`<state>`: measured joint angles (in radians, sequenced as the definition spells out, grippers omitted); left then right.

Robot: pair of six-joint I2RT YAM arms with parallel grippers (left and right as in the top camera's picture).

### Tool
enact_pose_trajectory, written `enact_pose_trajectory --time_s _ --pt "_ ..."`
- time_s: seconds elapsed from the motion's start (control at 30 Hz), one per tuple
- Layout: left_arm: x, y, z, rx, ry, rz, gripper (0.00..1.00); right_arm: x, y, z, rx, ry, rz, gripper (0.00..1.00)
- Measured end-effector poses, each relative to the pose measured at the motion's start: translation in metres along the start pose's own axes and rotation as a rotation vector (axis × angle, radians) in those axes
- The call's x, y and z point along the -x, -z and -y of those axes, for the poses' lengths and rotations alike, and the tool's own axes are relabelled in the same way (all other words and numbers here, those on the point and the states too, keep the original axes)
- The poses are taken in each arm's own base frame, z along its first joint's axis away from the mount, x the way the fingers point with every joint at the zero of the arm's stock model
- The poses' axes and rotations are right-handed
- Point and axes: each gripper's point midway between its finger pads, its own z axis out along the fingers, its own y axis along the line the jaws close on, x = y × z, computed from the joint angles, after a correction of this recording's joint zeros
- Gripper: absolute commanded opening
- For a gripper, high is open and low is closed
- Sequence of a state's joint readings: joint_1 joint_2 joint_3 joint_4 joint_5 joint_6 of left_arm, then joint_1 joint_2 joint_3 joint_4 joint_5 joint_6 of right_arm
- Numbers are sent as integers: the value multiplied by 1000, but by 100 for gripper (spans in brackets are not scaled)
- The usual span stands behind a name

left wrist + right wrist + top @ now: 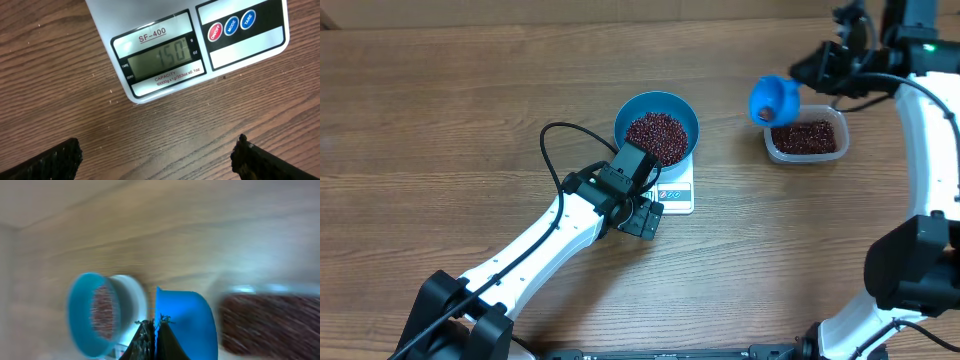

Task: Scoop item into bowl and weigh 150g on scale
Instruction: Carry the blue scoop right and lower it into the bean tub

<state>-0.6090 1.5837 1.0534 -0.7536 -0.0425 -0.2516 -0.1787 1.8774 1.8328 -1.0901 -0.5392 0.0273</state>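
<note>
The robot's right gripper will next move down toward the beans in the clear tub [806, 138] below it and let go of the scoop's handle, because the scale [678, 195] shows the target weight.
The blue bowl [656, 110] stands on the white scale [678, 195], heaped with dark red-brown beans [656, 135]. In the left wrist view the scale [250, 47] shows 150 on its display. My left gripper [645, 216] [157, 161] hovers open over bare wood just in front of the scale, nothing between its fingers [55, 162]. My right gripper [820, 65] [154, 325] is shut on the handle of the small blue scoop [775, 99] [187, 320], held above the left end of the clear tub. The right wrist view is blurred; the bowl [80, 312] appears at its left.
A clear plastic tub [806, 138] [270, 320] of beans sits right of the scale, under the scoop. A black cable [552, 140] loops from the left arm beside the bowl. The right arm's white links [930, 130] run down the right edge.
</note>
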Motion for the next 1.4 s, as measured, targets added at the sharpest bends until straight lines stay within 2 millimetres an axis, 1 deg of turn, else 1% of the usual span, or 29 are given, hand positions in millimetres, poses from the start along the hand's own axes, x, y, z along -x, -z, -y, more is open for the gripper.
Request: enact_pose_trajectory --time_s 0.07,0.13,0.27,0.43,0.6,0.77,0.93,1.03,1.17,1.33,1.4 --pt "0 0 0 0 0 0 100 -3 5 20 -77 -30 -6 4" --pt "0 0 0 0 0 0 99 -2 9 35 -139 -41 1 4" --pt "0 0 0 0 0 0 100 -2 9 46 -194 -42 5 4" --pt "0 0 0 0 0 0 99 -13 -2 59 -228 -55 -21 4" --pt "0 0 0 0 0 0 99 -18 -10 67 -240 -57 -24 4" --pt "0 0 0 0 0 0 100 -22 -12 70 -247 -62 -35 4" --pt "0 0 0 0 0 0 100 -17 -12 71 -251 -54 -18 4" --pt "0 0 0 0 0 0 99 -16 -13 76 -274 -51 -13 4" --pt "0 0 0 0 0 0 100 -20 -23 87 -301 -65 -42 4" --pt "0 0 0 0 0 0 100 -30 -42 102 -312 -88 -93 5" --pt "0 0 0 0 0 0 100 -31 -43 103 -316 -90 -97 6"
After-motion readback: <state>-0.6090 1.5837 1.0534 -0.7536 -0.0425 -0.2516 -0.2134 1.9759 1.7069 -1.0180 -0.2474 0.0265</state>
